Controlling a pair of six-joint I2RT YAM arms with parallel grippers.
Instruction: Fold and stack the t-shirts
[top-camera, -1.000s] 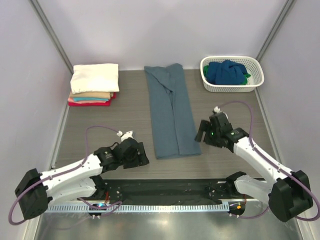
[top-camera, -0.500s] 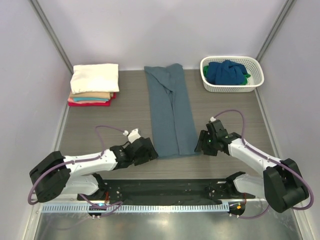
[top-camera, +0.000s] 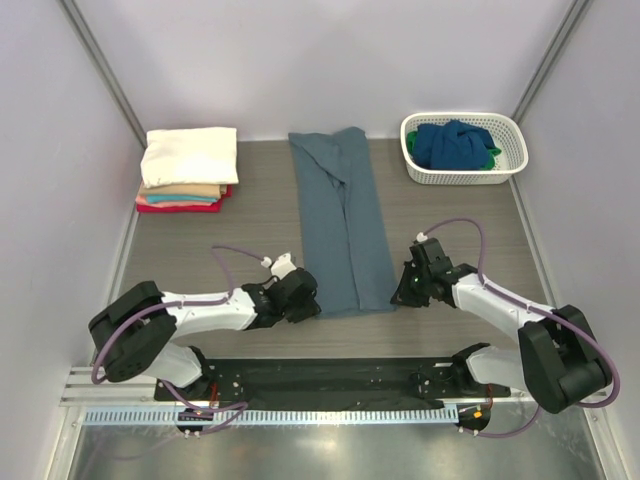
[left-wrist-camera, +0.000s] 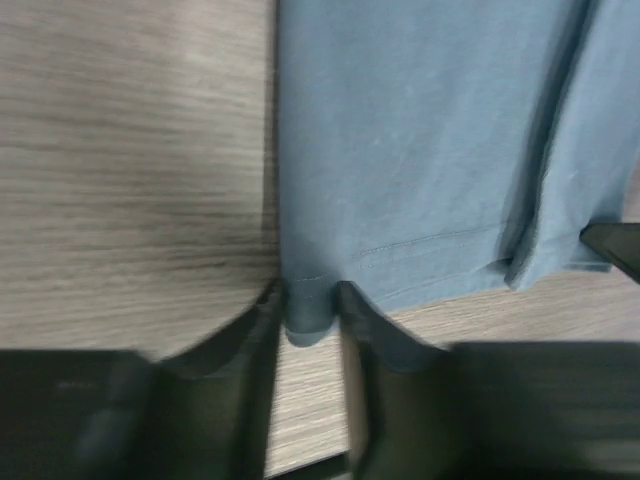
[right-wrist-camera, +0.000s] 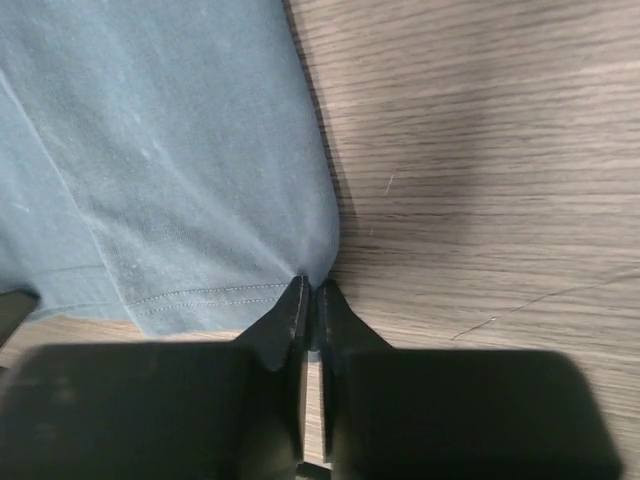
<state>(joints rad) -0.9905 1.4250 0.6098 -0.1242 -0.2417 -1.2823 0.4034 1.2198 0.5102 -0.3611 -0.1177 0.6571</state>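
Note:
The right gripper lifts the t-shirt's pinched corner next and carries it outward over the t-shirt's middle part (top-camera: 368, 208). It then lowers and releases the corner, shortening the long folded t-shirt.
A slate grey-blue t-shirt (top-camera: 342, 220) lies folded into a long strip down the middle of the table. My left gripper (top-camera: 308, 304) is shut on its near left corner (left-wrist-camera: 308, 305), the cloth bunched between the fingers. My right gripper (top-camera: 398, 295) is shut on the near right corner (right-wrist-camera: 318, 268), its jaws almost touching with the hem pinched between them. Folded t-shirts (top-camera: 188, 168) sit stacked at the back left, cream on top, tan, teal and red below. Dark blue and green t-shirts (top-camera: 456, 143) lie crumpled in the basket.
A white lattice basket (top-camera: 413, 160) stands at the back right. Purple-grey walls with metal corner posts enclose the table. A black base plate (top-camera: 330, 380) and a slotted rail run along the near edge.
Both arms moved inward to the near corners of the grey-blue t-shirt and both grippers closed on the cloth.

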